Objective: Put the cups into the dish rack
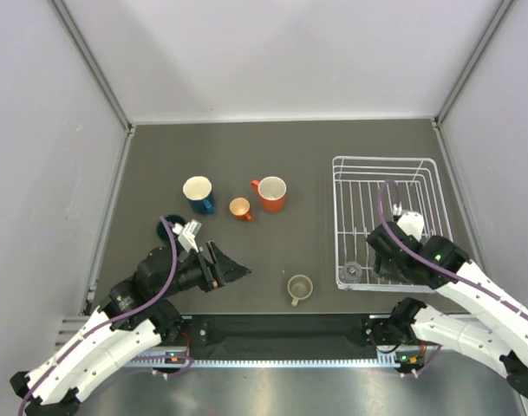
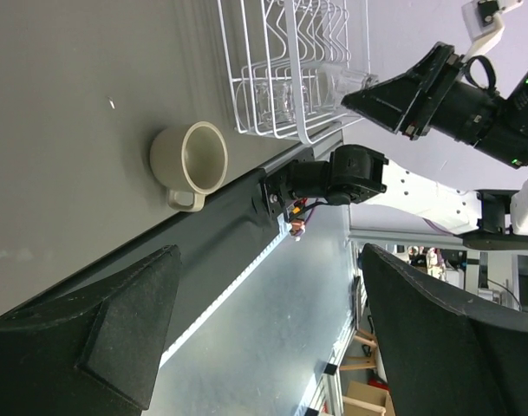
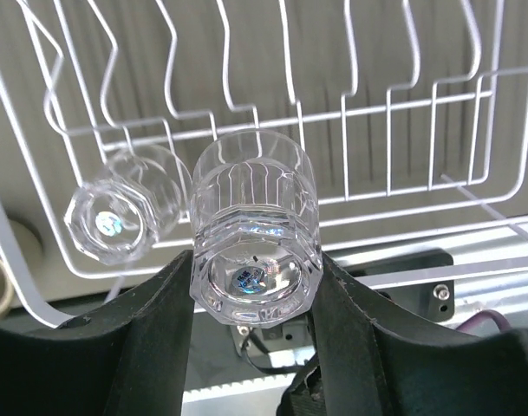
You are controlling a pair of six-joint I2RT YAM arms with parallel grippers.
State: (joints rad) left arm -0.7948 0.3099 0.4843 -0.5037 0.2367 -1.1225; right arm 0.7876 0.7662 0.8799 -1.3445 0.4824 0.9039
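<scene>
The held glass should next go down into the rack with my right gripper, then be released beside the second clear glass, where the bars stand empty (image 1: pixel 374 273) (image 3: pixel 229 184).
The white wire dish rack (image 1: pixel 417 179) stands at the right. My right gripper (image 1: pixel 378 257) is over its near left corner, shut on a clear glass (image 3: pixel 255 230), base toward the camera, above the rack bars (image 3: pixel 394 130). A second clear glass (image 3: pixel 116 212) lies in the rack (image 1: pixel 353 271). My left gripper (image 1: pixel 237 271) is open and empty, pointing at the beige mug (image 1: pixel 299 289), which lies ahead of it (image 2: pixel 192 159). The blue mug (image 1: pixel 198 194), tiny orange cup (image 1: pixel 240 208) and large orange mug (image 1: pixel 271 193) stand mid-table. The dark green cup (image 1: pixel 168 227) is partly hidden by my left arm.
Grey walls close in the dark table on the left, back and right. A metal rail (image 1: pixel 281 362) runs along the near edge between the arm bases. In the left wrist view the rack (image 2: pixel 290 69) and the right gripper (image 2: pixel 376 95) show beyond the beige mug.
</scene>
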